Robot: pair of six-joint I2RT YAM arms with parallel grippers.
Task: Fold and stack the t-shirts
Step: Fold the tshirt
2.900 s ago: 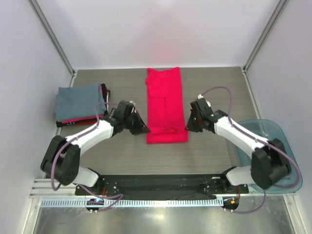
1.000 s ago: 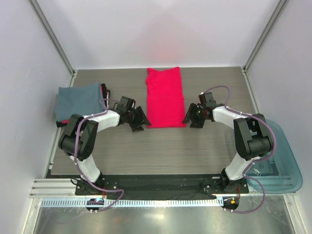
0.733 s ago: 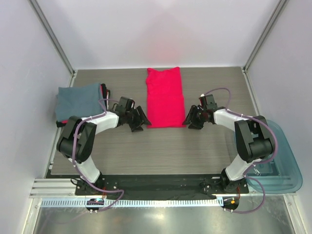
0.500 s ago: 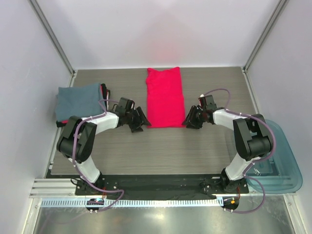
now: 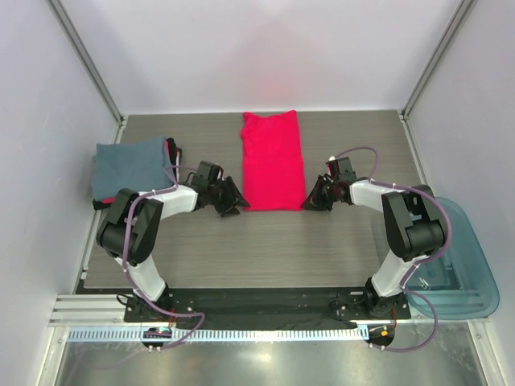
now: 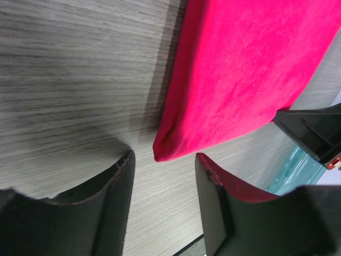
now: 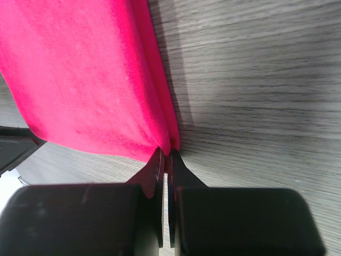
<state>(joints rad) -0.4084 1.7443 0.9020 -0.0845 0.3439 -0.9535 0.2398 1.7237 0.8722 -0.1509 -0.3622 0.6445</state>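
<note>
I should lift the t-shirt's near corner with my right gripper next, carry it outward and then let go while still above the table, so that it drops onto the t-shirt's far end, because the t-shirt is still long.
A bright red-pink t-shirt lies folded into a long strip at the table's middle. My left gripper is open, low over the table at the shirt's near left corner; the corner lies just beyond the gap between its fingers, untouched. My right gripper is shut on the shirt's near right corner, with a thin edge of cloth pinched between the fingertips. A slate blue-grey t-shirt lies folded on top of red and dark tees at the left.
A translucent teal plastic tub stands off the table's right edge near the right arm's base. White walls and metal posts close in the back and both sides. The wood-grain table top lies between the shirt and the arm bases.
The shirt's near end is shorter than 2.9 s ago. Both grippers have drawn back to its near corners. In the last second the right gripper crept onto its corner; the left barely moved.
</note>
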